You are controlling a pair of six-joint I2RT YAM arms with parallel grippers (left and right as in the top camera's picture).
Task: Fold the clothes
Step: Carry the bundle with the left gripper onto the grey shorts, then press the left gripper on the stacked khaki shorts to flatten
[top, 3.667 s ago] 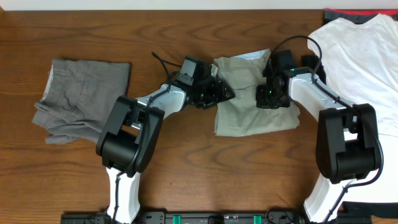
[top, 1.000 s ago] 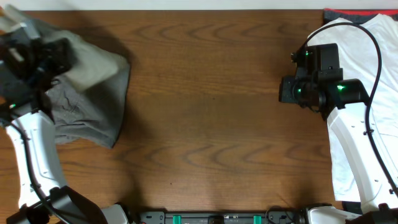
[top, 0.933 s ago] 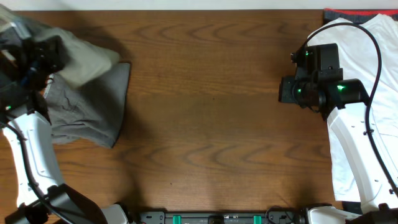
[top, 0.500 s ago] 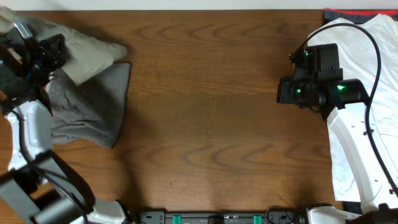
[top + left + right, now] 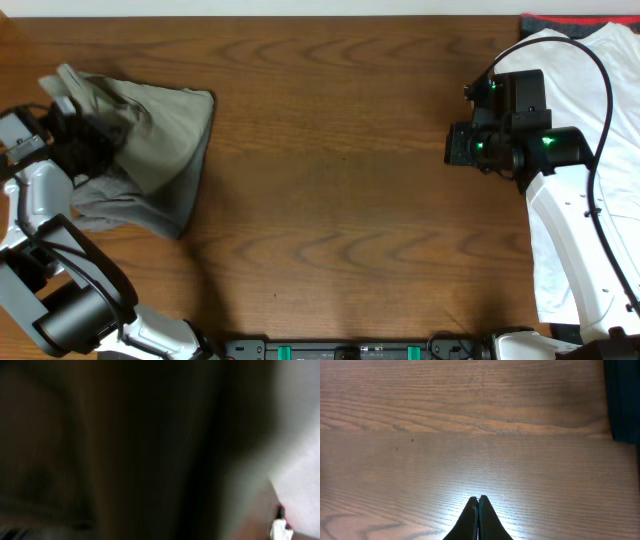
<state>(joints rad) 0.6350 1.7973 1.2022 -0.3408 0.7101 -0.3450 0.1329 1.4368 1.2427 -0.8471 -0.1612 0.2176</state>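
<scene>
My left gripper moves back over the near end of the grey garment point(image 5: 135, 210) next and releases the trousers there, since the bunched trousers leave that end of the garment uncovered.
The clothes point(image 5: 165, 125), pale khaki-green trousers folded into a bundle, lie at the far left of the table, draped over a darker grey garment point(image 5: 135, 210). My left gripper point(image 5: 82, 145) is at the bundle's left edge with cloth bunched round it, and it looks shut on the cloth. The left wrist view is a dark blur with cloth right up against the lens, so its jaws are hidden there. My right gripper point(image 5: 455, 145) hovers over bare wood at the right. Its fingers are pressed together with nothing between them point(image 5: 478, 499).
A white T-shirt point(image 5: 590, 85) covers the right end of the table under my right arm. A red and dark item point(image 5: 555, 20) shows at its top edge. A dark shape point(image 5: 622, 400) sits at the top right of the right wrist view.
My left arm has swung left with the clothes, which now lie bunched over the grey garment, still held in the gripper. The right arm has risen.
</scene>
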